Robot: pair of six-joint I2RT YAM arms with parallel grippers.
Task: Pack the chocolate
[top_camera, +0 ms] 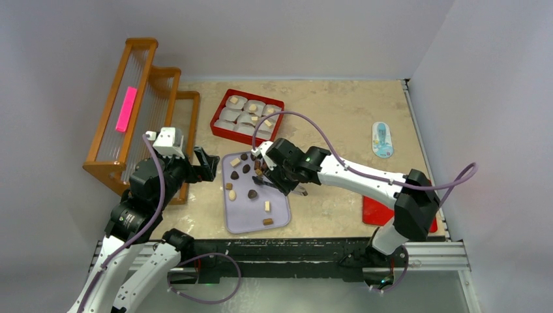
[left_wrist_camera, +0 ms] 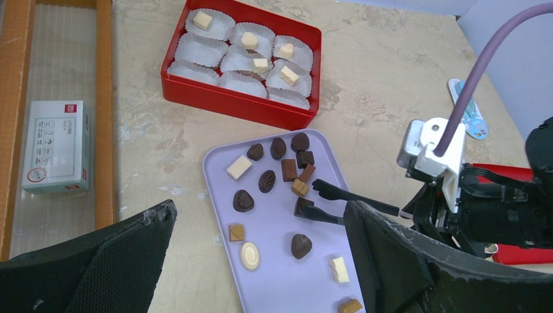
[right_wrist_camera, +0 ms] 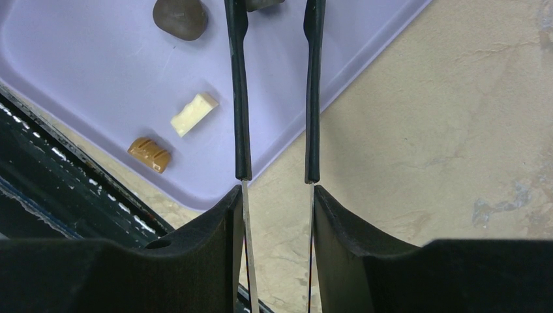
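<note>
The dark piece (right_wrist_camera: pixel 265 4) sits between the open tips of the black tongs (right_wrist_camera: pixel 239 98), so my right gripper should next go down slightly and close the tongs' tips on the sides of the dark piece.
The chocolate (top_camera: pixel 252 193) lies scattered on a lilac tray (top_camera: pixel 244 222): dark, light brown and cream pieces, also in the left wrist view (left_wrist_camera: pixel 244 201). A red box (top_camera: pixel 220 128) of white paper cups holds several cream pieces (left_wrist_camera: pixel 249 39). My right gripper (top_camera: pixel 287 177) holds black tongs (right_wrist_camera: pixel 239 98), whose open tips sit over the tray's upper middle, one tip against a dark piece (left_wrist_camera: pixel 302 205). My left gripper (top_camera: pixel 205 163) is open and empty just left of the tray, with nothing between its fingers (left_wrist_camera: pixel 98 261).
A wooden rack (top_camera: pixel 140 104) with a pink strip (top_camera: pixel 126 109) stands at the left; a white box (left_wrist_camera: pixel 55 145) lies in it. A blue-white packet (top_camera: pixel 382 139) lies at the right. A red lid (top_camera: pixel 375 212) lies under the right arm.
</note>
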